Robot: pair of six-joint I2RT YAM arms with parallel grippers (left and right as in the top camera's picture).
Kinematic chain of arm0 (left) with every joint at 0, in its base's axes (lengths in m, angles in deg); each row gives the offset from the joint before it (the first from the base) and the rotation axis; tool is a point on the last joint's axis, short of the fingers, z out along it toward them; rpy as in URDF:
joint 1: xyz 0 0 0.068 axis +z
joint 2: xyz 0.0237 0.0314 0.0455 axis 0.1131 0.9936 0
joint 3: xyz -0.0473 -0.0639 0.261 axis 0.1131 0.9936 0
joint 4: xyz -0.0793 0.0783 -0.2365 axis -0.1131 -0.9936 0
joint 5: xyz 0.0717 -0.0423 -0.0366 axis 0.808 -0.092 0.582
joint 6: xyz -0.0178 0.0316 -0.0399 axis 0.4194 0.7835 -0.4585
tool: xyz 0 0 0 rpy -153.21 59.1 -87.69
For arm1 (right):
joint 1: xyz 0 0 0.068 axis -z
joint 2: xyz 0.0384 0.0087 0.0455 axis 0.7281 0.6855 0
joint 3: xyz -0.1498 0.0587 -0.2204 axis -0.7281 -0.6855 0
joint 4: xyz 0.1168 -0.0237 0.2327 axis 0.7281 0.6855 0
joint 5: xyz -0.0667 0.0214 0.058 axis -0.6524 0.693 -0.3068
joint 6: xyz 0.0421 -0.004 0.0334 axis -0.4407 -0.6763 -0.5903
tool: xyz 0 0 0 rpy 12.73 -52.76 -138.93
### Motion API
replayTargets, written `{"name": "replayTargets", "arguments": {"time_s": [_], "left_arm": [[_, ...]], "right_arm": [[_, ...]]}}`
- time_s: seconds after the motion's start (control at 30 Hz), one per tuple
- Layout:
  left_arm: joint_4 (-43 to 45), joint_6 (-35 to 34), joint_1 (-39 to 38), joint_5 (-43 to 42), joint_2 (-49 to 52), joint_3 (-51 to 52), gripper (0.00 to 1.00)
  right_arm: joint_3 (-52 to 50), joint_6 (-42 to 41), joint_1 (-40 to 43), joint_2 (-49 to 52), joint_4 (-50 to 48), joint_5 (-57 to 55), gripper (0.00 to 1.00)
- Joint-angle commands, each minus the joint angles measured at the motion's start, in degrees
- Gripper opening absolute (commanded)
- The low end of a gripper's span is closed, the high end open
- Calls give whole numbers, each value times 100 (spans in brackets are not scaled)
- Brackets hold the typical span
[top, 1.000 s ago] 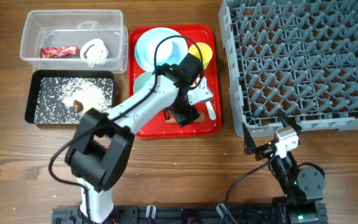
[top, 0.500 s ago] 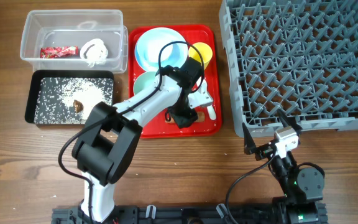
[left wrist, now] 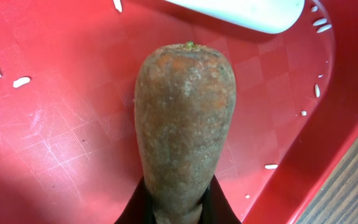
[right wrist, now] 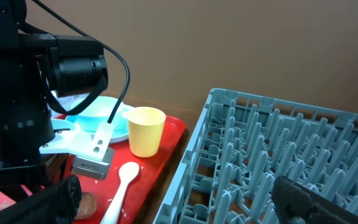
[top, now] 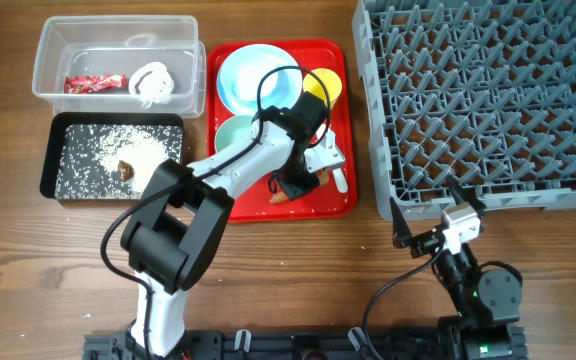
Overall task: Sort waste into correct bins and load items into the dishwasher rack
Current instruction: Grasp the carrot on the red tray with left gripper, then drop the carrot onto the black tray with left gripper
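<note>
The black bin lies to the left of my left gripper in the overhead view, so next my left gripper will lift the carrot, carry it across and down into that bin and release it.
The orange carrot piece (left wrist: 184, 118) is just above the red tray (left wrist: 55, 124), and my left gripper (left wrist: 178, 205) is shut on it. From above, that gripper (top: 293, 185) is at the tray's front, beside the white spoon (top: 338, 177). Also on the tray are the light-blue plate (top: 240, 68), light-blue bowl (top: 280, 86), pale green bowl (top: 231, 130) and yellow cup (top: 324, 86). My right gripper (top: 431, 212) stands open and empty at the near left corner of the grey dishwasher rack (top: 488, 100).
The clear tub (top: 118, 45) at the back left holds a red wrapper (top: 95, 84) and a white tissue (top: 153, 83). The black bin (top: 48, 160) in front of it holds rice and a brown scrap (top: 126, 170). Loose rice grains (left wrist: 21, 81) dot the tray.
My left gripper's jaws have closed on the carrot piece at the tray's front. The left arm shifted slightly. The right arm has not moved.
</note>
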Motion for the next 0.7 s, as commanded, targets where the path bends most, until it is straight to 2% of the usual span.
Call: {"name": "replayTargets", "arguments": {"time_s": [0.0,0.2,0.37,0.47,0.67], "left_arm": [[61,-146,-28,-52,4,39,4],[-118,-1102,9,-31,-562,-577,4],[-247,-2358,310,439,-1279,-1014,4],[-321,-3049,758,688,-1768,-1021,4],[-791,-4074,2341,708,-2210,-1019,4]], "right_arm": [[-7,-20,28,-46,-31,79,100],[-7,-22,28,-46,-31,79,100],[-7,-22,28,-46,-31,79,100],[-7,-22,28,-46,-31,79,100],[-7,-22,28,-46,-31,79,100]]}}
